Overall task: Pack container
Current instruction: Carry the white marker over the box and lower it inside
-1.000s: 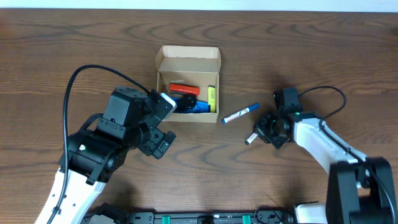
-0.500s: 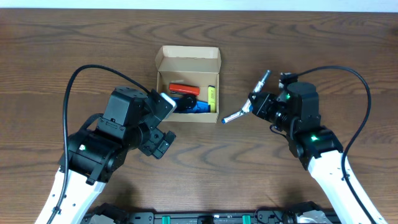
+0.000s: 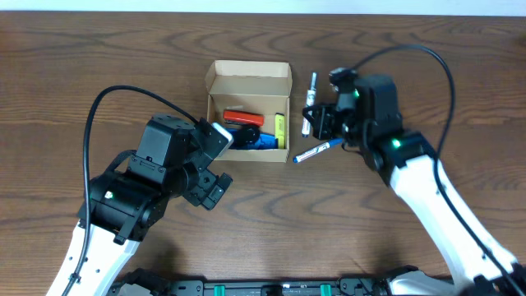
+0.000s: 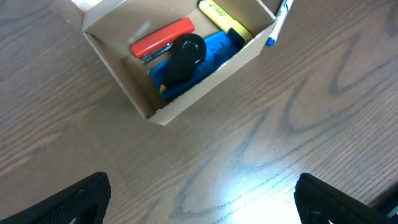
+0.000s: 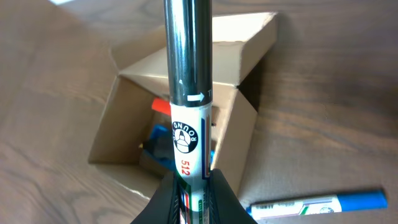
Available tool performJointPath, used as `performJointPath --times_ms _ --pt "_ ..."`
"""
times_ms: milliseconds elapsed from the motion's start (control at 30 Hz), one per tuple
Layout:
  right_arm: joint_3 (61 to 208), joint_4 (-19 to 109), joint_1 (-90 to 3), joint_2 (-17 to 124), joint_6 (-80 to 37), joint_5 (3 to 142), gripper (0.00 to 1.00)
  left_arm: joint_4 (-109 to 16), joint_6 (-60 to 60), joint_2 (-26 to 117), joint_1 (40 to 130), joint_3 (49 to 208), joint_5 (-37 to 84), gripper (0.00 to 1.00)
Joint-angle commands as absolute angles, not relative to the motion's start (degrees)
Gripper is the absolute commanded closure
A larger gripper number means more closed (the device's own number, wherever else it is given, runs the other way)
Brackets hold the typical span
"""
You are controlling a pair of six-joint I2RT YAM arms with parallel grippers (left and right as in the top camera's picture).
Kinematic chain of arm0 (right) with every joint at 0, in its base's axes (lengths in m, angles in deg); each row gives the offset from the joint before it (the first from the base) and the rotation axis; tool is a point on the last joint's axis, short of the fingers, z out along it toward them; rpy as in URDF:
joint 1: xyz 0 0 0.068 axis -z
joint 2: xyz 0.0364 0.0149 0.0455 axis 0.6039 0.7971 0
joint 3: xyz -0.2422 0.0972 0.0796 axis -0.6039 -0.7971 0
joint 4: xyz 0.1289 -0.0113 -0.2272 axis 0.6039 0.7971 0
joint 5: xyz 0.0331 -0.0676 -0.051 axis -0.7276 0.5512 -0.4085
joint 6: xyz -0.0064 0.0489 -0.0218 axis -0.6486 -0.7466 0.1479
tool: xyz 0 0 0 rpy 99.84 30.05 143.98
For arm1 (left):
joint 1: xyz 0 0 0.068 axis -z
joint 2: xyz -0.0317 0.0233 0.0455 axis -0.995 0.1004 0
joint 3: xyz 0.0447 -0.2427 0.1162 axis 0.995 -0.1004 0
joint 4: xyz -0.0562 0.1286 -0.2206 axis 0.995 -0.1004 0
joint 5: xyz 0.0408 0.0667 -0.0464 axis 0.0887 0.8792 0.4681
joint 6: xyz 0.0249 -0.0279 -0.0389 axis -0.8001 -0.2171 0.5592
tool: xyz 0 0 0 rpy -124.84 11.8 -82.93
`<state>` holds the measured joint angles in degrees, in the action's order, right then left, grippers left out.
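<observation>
My right gripper moves over the box next, turns, lowers and releases the white marker [image 5: 188,93] between stapler and black item, since the marker points crosswise to the gap.
The container [image 3: 248,79], an open tan cardboard box, holds a red stapler [image 3: 243,117], a black and blue item [image 3: 251,138] and a yellow highlighter [image 3: 280,126]. It also shows in the left wrist view [image 4: 109,55] and the right wrist view [image 5: 121,115]. My right gripper [image 3: 311,122] is shut on a black-capped white marker [image 5: 188,93], held just right of the box above the table. A blue marker [image 3: 317,150] lies on the table by the box's right wall. My left gripper [image 4: 200,196] is open and empty, in front of the box.
The wooden table [image 3: 411,49] extends on all sides. The box's flap lid [image 3: 250,72] stands open at the far side. Black cables [image 3: 123,92] arc from both arms.
My right arm has lifted the black-capped marker off the table and carried it up and left, to beside the box's right wall. The left arm has not moved.
</observation>
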<state>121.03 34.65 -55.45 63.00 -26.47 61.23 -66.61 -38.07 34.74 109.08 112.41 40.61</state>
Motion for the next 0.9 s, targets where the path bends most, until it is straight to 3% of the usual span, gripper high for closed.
performJointPath --times_ms 0,500,867 --pt "127.0 36.8 -57.2 67.6 -17.1 59.2 0.99 -66.8 -37.9 34.3 108.9 113.5 40.4 0.05" --pt "151.0 56.1 -63.8 88.6 11.1 57.6 0.99 -66.8 -37.9 34.3 108.9 113.5 40.4 0.05" --pt "152.9 56.3 -67.6 93.2 36.0 61.2 0.99 -66.8 -37.9 34.3 108.9 113.5 40.4 0.05"
